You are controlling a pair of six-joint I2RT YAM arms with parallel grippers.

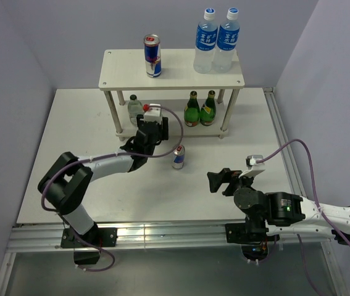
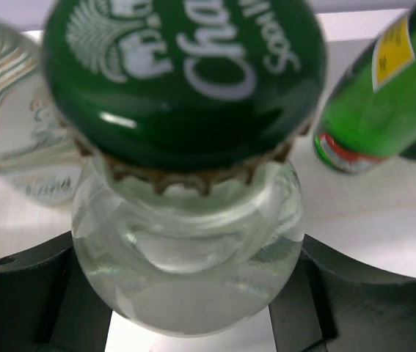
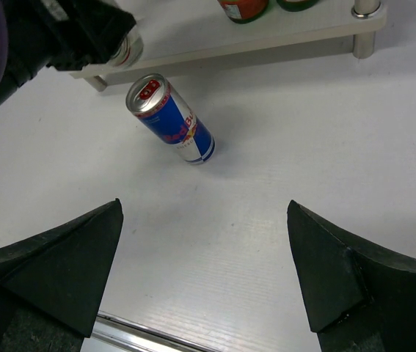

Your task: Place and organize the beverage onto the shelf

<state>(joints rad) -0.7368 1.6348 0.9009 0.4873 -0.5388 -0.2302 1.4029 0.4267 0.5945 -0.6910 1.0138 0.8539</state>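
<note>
Open board lies between the second clear bottle and the green bottles, so my left gripper should next move outward over the lower board and beside that clear bottle.
My left gripper (image 1: 146,133) is at the front left of the shelf's lower board (image 1: 168,131). In the left wrist view the gripper (image 2: 193,308) is shut on a clear green-capped bottle (image 2: 185,257), held upright between the dark fingers (image 2: 24,293). A second clear bottle (image 1: 135,108) stands on the lower tier, just left of the held one (image 2: 9,139). The top board (image 1: 175,77) holds one blue-silver-red can (image 1: 152,55) and two blue-labelled bottles (image 1: 206,40). A second can (image 1: 178,156) stands on the table and shows in the right wrist view (image 3: 171,119). My right gripper (image 1: 221,180) is open and empty, well short of that can.
Two green glass bottles (image 1: 199,110) stand on the lower tier at the right; one shows in the left wrist view (image 2: 384,103). Silver shelf legs (image 1: 226,117) stand at the corners. The table's near edge rail (image 1: 162,231) runs past both arm bases.
</note>
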